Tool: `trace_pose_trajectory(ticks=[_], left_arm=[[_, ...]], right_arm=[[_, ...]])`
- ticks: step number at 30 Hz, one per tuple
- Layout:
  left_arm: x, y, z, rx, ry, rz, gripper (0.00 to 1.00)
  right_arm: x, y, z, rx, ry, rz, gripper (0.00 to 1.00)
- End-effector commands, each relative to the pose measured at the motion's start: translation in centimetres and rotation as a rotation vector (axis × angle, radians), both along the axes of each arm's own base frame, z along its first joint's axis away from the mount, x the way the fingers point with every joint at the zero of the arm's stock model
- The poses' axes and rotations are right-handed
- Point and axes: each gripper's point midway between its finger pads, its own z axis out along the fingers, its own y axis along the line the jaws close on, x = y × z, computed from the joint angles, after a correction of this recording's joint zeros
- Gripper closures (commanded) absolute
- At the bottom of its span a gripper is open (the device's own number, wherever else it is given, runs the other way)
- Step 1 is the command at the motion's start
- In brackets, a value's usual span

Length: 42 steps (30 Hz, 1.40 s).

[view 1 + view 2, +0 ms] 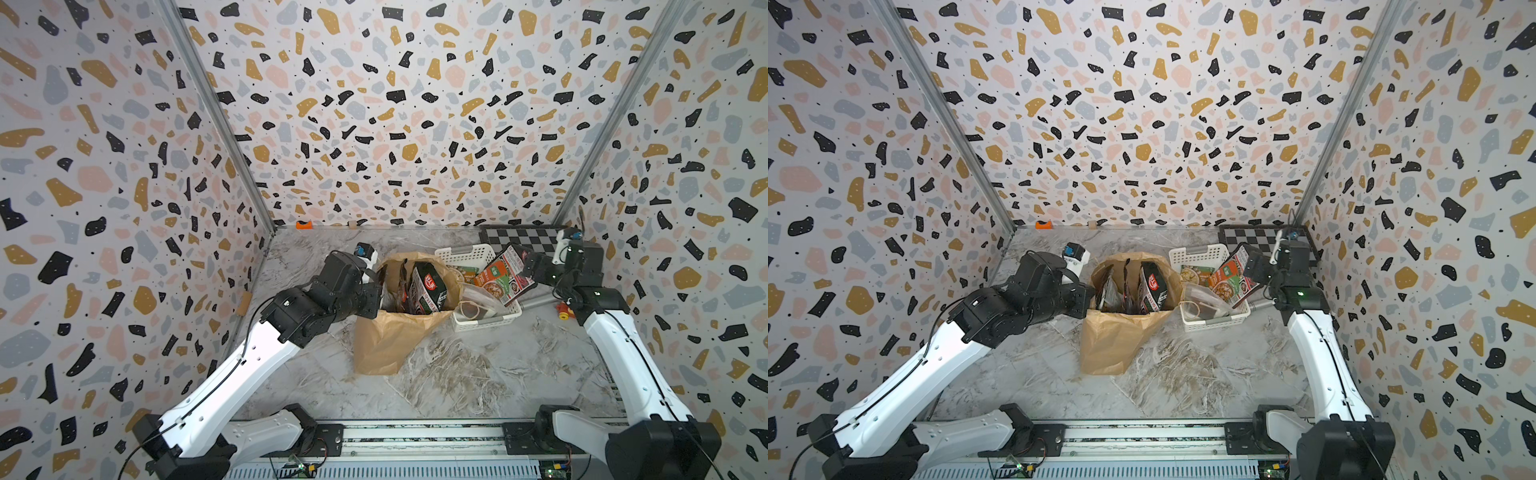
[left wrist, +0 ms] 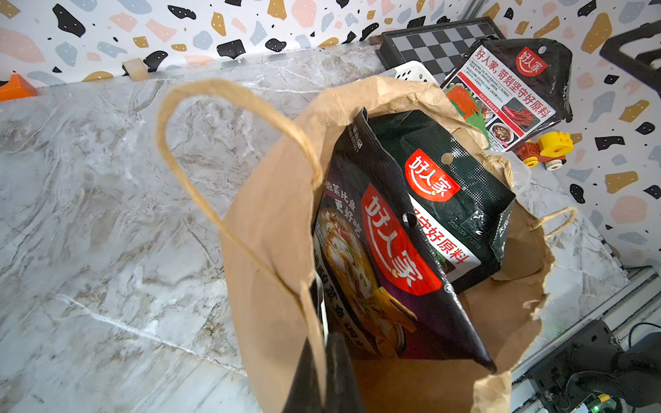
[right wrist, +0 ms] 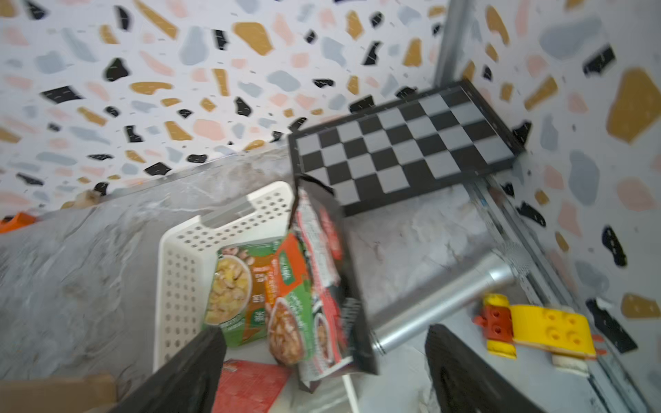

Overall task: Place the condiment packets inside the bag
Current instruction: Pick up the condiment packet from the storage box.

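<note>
My right gripper will come down next, tilting toward level, onto the black-and-white packet's edge by the cylinder, since that edge juts below it past the basket's rim.
The brown paper bag (image 1: 390, 345) (image 1: 1113, 345) (image 2: 272, 250) stands upright mid-table. Two black condiment packets with red logos (image 1: 428, 289) (image 1: 1152, 286) (image 2: 393, 243) stand inside it. My left gripper (image 1: 380, 291) (image 1: 1090, 295) (image 2: 322, 336) is shut on the bag's left rim. A black-and-white packet (image 1: 509, 270) (image 1: 1233, 274) (image 3: 322, 229) leans upright in the white basket (image 1: 465, 253) (image 3: 179, 268), with a green-orange one (image 3: 286, 286) against it. My right gripper (image 1: 530, 266) (image 1: 1254, 266) (image 3: 323, 330) is open, its fingers wide on either side of these packets without touching. A clear pouch (image 1: 478, 303) lies in the basket.
A chessboard (image 1: 519, 239) (image 3: 404, 150) lies in the back right corner. A silver cylinder (image 3: 440, 304) and a yellow-red toy (image 3: 536, 329) (image 2: 547, 150) lie by the right wall. A small orange piece (image 1: 304, 225) sits at the back edge.
</note>
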Motion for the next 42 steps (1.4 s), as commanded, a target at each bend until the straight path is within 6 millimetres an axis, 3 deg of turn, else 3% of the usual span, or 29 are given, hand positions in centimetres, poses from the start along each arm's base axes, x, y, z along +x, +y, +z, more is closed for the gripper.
trace_pose_trajectory(ticks=[1,4,9,11,14,16,19,23,29,32,38,42], left_arm=[[0.3,-0.2,2.0,-0.045,-0.078,-0.01,1.0],[0.3,-0.3,1.9,-0.039,-0.076,-0.012,1.0],[0.3,-0.2,1.9,-0.037,-0.076,-0.01,1.0],[0.3,-0.2,2.0,-0.038,-0.078,-0.009,1.0],[0.3,-0.2,1.9,-0.035,-0.075,-0.008,1.0],[0.3,-0.1,1.7,-0.032,-0.073,-0.006,1.0],[0.2,-0.2,1.5,-0.034,-0.067,-0.01,1.0],[0.3,-0.1,1.8,-0.04,-0.072,-0.003,1.0],[0.4,1.0,2.7,-0.039,-0.117,0.043,0.93],[0.3,1.4,2.9,-0.037,-0.131,0.052,0.89],[0.1,1.7,3.7,-0.055,-0.154,0.059,0.87],[-0.1,1.5,3.6,-0.063,-0.147,0.051,0.94]], right_arm=[[1.2,1.3,-2.9,0.187,0.005,0.097,0.08],[3.2,3.0,-5.0,0.298,-0.02,0.198,0.14],[5.8,3.8,-7.0,0.391,-0.079,0.244,0.38],[6.3,3.9,-8.0,0.414,-0.068,0.249,0.56],[6.3,4.0,-8.3,0.42,-0.064,0.254,0.84],[5.9,3.6,-7.8,0.379,-0.07,0.24,0.97],[5.1,3.0,-6.5,0.31,-0.087,0.227,1.0],[3.9,3.5,-3.5,0.286,-0.135,0.256,1.0],[0.6,5.2,3.3,0.245,-0.238,0.312,1.0],[-2.1,6.8,7.0,0.229,-0.275,0.367,1.0],[-9.0,11.7,17.3,0.311,-0.473,0.61,1.0],[-13.0,14.7,22.1,0.421,-0.557,0.78,1.0]])
